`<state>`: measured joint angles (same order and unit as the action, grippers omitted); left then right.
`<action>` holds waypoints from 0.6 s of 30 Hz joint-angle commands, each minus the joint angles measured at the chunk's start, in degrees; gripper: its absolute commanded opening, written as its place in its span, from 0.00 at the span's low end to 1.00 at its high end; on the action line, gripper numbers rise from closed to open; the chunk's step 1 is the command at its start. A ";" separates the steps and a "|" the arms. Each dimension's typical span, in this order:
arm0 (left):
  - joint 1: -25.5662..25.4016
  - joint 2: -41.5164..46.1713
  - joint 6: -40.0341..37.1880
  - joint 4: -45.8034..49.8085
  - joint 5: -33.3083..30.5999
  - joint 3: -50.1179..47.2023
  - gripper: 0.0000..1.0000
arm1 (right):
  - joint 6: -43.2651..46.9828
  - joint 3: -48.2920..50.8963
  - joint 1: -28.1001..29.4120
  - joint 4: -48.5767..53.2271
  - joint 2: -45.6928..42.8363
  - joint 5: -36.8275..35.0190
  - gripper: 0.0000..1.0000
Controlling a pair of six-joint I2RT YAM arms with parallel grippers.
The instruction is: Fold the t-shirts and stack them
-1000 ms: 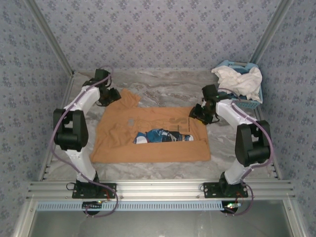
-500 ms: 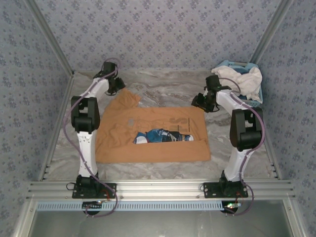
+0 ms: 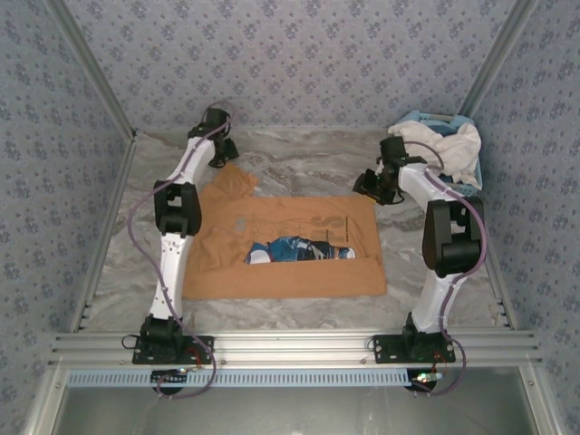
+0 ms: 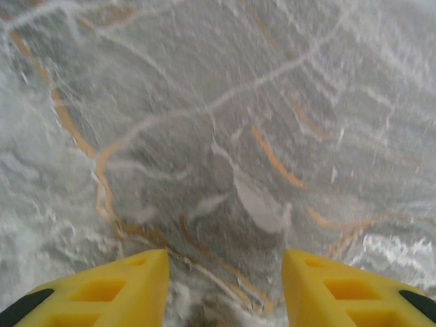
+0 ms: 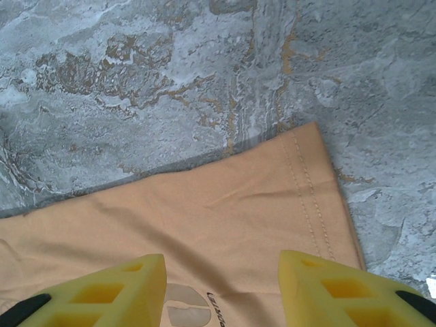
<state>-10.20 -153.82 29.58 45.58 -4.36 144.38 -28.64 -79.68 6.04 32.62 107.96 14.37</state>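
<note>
I will draw my left gripper's fingers back toward the shirt's far sleeve corner (image 3: 233, 170) to close, as it hovers over bare marble.
The tan-orange t-shirt (image 3: 281, 245) lies spread on the marble table, its blue, white and black print (image 3: 299, 249) showing through a folded part. Its far right corner (image 5: 300, 177) with a stitched hem lies just beyond my open right gripper (image 5: 221, 289), which hovers over the cloth (image 3: 373, 186). My left gripper (image 4: 225, 286) is open over bare marble, at the far left beyond the shirt's sleeve (image 3: 217, 149). The white t-shirt (image 3: 439, 149) is heaped in the basket at the far right.
The light blue lattice basket (image 3: 458, 186) stands in the far right corner, close to my right arm. Patterned walls close in the table (image 3: 299, 154) at the back and sides. An aluminium rail (image 3: 290, 349) runs along the near edge.
My left arm has stretched farther back, off the sleeve and over bare marble. The right gripper went from the shirt's right edge to its far right corner, then barely moved.
</note>
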 commanded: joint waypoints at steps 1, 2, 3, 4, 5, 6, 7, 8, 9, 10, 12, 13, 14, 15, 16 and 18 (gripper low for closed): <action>-0.99 -1.68 0.12 7.85 -1.68 1.41 0.45 | 0.29 -1.53 -0.51 1.55 0.03 -0.43 0.49; -1.18 -1.74 0.01 7.99 -1.53 1.37 0.44 | 0.21 -1.71 -0.46 1.57 0.14 -0.61 0.49; -1.46 -1.75 -0.11 8.03 -1.22 1.35 0.43 | 0.05 -1.87 -0.48 1.57 0.30 -0.94 0.49; -1.81 -1.75 -0.22 8.33 -1.24 1.48 0.42 | -0.16 -2.07 -0.48 1.57 0.39 -1.46 0.49; -2.16 -1.75 -0.33 8.96 -1.90 1.74 0.41 | -0.31 -2.21 -0.46 1.57 0.49 -1.98 0.49; -2.49 -1.75 -0.19 9.95 -2.83 2.04 0.40 | -0.44 -2.36 -0.46 1.57 0.65 -2.56 0.49; -2.76 -1.74 0.07 10.74 -3.39 2.13 0.39 | -0.51 -2.48 -0.50 1.57 0.80 -2.98 0.49; -2.89 -1.75 0.28 11.45 -3.95 2.20 0.38 | -0.65 -2.65 -0.52 2.89 0.93 -3.32 0.49; -2.99 -1.81 0.56 12.07 -4.56 2.14 0.35 | -0.71 -2.88 -0.46 3.10 1.27 -3.76 0.49; -3.07 -1.92 0.58 12.41 -4.63 2.14 0.32 | -0.71 -3.27 -0.50 3.23 1.70 -4.18 0.49; -3.08 -2.10 0.65 12.44 -4.38 2.20 0.28 | -0.66 -4.16 -0.43 3.07 2.47 -6.24 0.50; -3.08 -2.03 0.57 12.30 -4.14 2.20 0.24 | -0.62 -4.69 -0.24 3.14 3.07 -7.47 0.49; -3.08 -2.01 0.52 12.16 -3.91 2.29 0.20 | -0.61 -5.01 -0.01 3.45 3.55 -8.10 0.49; -3.08 -1.91 0.63 12.13 -3.93 2.52 0.12 | -0.62 -5.49 0.10 3.68 4.09 -8.87 0.49; -3.08 -1.69 0.94 12.30 -4.32 2.94 0.03 | -0.62 -5.87 0.19 3.69 4.71 -9.72 0.49; -3.05 -1.11 1.64 12.91 -4.80 3.76 0.00 | -0.64 -6.66 0.39 3.55 6.12 -12.00 0.49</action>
<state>-12.56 -153.97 30.33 53.56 -9.65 146.52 -28.91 -84.36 5.96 34.22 112.03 6.94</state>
